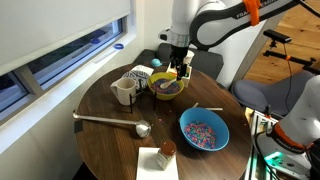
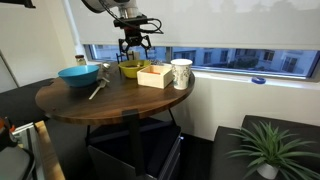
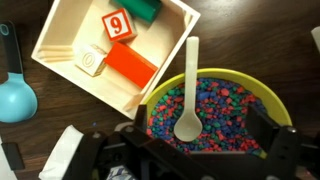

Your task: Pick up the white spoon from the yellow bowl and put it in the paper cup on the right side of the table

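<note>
My gripper should first go down into the yellow bowl, so that it can get around the handle of the white spoon (image 3: 190, 95) near the scoop.
The white spoon (image 3: 190, 95) lies in the yellow bowl (image 3: 262, 95) on coloured beads, its scoop near the middle and its handle over the rim toward the wooden tray. My gripper (image 3: 200, 138) is open and empty just above the bowl, with one finger on either side of the spoon's scoop. In both exterior views the gripper (image 1: 180, 68) (image 2: 133, 52) hangs over the yellow bowl (image 1: 167, 88) (image 2: 130, 70). A small white cup, likely the paper cup (image 1: 157, 63), stands at the table's far edge behind the bowl.
A wooden tray (image 3: 60, 50) (image 1: 140, 75) with coloured blocks stands next to the bowl. A cream mug (image 1: 124, 92) (image 2: 181, 73), a grey ladle (image 1: 110, 120), a blue speckled bowl (image 1: 204, 130) (image 2: 78, 74) and a brown jar (image 1: 166, 149) are also on the round table. A blue scoop (image 3: 15, 95) lies by the tray.
</note>
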Robot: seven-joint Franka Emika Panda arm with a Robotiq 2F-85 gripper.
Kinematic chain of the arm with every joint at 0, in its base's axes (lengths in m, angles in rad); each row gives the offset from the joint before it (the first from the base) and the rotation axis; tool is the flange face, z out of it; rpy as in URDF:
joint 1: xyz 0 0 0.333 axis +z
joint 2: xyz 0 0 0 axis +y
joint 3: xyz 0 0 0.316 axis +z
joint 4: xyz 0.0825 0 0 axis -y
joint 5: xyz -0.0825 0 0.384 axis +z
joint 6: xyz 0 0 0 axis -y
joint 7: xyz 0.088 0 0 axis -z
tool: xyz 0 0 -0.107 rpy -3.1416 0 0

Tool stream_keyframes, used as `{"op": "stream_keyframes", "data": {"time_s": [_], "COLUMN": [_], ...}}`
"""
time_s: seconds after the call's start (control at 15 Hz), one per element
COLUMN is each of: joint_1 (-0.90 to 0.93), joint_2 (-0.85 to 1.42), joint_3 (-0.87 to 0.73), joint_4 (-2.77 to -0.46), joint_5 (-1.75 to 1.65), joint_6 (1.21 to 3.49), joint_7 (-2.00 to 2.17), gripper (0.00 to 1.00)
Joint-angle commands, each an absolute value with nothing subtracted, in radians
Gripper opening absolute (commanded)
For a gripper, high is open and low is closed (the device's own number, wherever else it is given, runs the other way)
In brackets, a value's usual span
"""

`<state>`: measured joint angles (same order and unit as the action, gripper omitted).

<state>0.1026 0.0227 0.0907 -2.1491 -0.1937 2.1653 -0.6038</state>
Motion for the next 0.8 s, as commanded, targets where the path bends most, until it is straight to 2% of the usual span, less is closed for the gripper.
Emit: {"op": "stream_keyframes", "data": {"time_s": [0.0, 0.13, 0.2, 0.33, 0.47, 0.67, 0.73], "joint_1": [0.1, 0.098, 0.097, 0.096, 0.098, 0.095, 0.093], "joint_2": [0.028, 0.027, 0.029, 0.033, 0.04, 0.058, 0.064], "joint_3": [0.096, 0.095, 0.095, 0.095, 0.097, 0.095, 0.095], "joint_4": [-2.155, -2.16, -2.159, -2.157, -2.155, -2.154, -2.155], "joint_5": [-0.164, -0.169, -0.158, -0.154, -0.148, -0.15, -0.152], "joint_6": [2.137, 2.154, 2.15, 2.149, 2.143, 2.147, 2.156], "joint_7": [-0.592, -0.595, -0.602, -0.604, -0.608, -0.611, -0.616], "gripper": [1.0, 0.99, 0.8, 0.7, 0.53, 0.46, 0.56]}}
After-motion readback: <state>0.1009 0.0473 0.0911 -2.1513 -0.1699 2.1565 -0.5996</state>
